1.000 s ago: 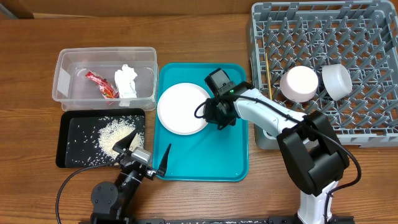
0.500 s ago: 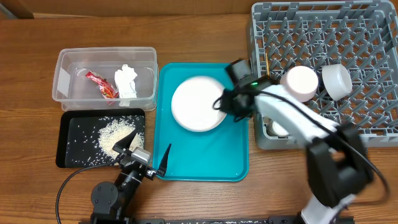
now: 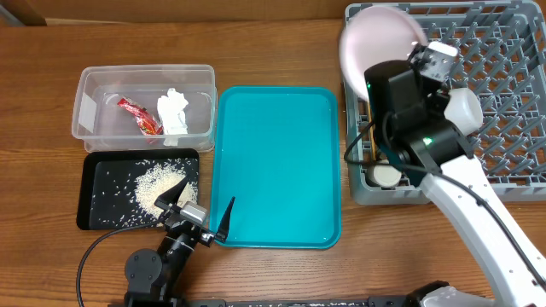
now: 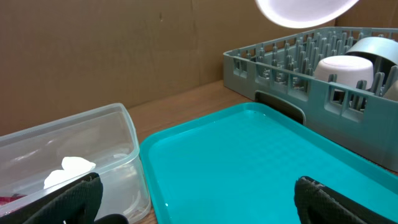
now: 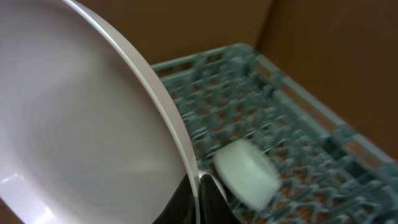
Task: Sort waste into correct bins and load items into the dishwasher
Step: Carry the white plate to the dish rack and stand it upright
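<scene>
Next, I move my right gripper outward and down to release the plate's rim among the rack's far wires, since those lie below and outward of the gripper.
My right gripper (image 3: 408,53) is shut on the rim of the round white plate (image 3: 380,38) and holds it tilted in the air over the left part of the grey dish rack (image 3: 503,170). In the right wrist view the plate (image 5: 81,124) fills the left, pinched between the fingers (image 5: 198,193), with a pale bowl (image 5: 245,171) in the rack below. One bowl (image 3: 463,107) shows overhead; the other is hidden by the arm. The tiny white cup (image 3: 384,175) and chopsticks (image 3: 373,141) sit at the rack's left edge. My left gripper (image 3: 200,213) is open and empty at the teal tray's front left corner.
The clear tub (image 3: 143,102) holds the red sauce packet (image 3: 139,114) and the crumpled napkin (image 3: 173,111). The black tray (image 3: 98,192) holds loose rice (image 3: 158,183). The teal serving tray (image 3: 273,166) lies between the bins and the rack.
My right gripper has lifted the white plate off the teal tray and carried it up and right, over the dish rack. The left arm has not moved.
</scene>
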### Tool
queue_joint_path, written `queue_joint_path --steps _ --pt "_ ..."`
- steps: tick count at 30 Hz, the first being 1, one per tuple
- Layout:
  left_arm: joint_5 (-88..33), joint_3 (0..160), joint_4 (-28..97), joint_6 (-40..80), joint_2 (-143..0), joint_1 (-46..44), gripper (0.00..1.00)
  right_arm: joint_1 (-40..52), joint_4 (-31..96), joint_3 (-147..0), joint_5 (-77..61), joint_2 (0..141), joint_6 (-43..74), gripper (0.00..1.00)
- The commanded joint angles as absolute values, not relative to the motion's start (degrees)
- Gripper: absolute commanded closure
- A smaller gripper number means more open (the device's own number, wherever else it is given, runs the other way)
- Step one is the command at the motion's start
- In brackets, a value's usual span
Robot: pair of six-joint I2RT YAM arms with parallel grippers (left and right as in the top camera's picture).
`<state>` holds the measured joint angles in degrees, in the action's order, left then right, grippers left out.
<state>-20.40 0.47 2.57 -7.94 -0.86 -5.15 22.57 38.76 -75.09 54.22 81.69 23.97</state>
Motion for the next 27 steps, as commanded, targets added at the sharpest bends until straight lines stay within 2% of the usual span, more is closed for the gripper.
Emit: queue_joint_path --steps 1,8,12,24,25,27 --pt "-20.8 0.3 2.6 -8.8 -0.3 -4.8 0.00 19.9 35.0 -75.5 68.4 85.1 17.4 0.96" --pt "-20.8 0.3 2.6 -8.8 -0.3 -4.8 0.00 17.2 19.9 -75.5 68.3 92.3 0.6 0.96" --pt "-20.8 0.3 2.6 -8.8 -0.3 -4.8 0.00 17.2 13.7 -75.5 66.7 95.5 -4.8 0.96" --pt "-20.8 0.3 2.6 -8.8 -0.3 -4.8 0.00 17.2 13.8 -75.4 64.1 104.1 -4.7 0.96" --pt "-20.8 0.3 2.6 -8.8 -0.3 -4.8 0.00 17.4 13.9 -75.4 63.4 104.1 -4.7 0.95" --pt "-20.8 0.3 2.6 -8.8 -0.3 -4.8 0.00 18.0 13.8 -75.4 63.4 104.1 -4.7 0.87"
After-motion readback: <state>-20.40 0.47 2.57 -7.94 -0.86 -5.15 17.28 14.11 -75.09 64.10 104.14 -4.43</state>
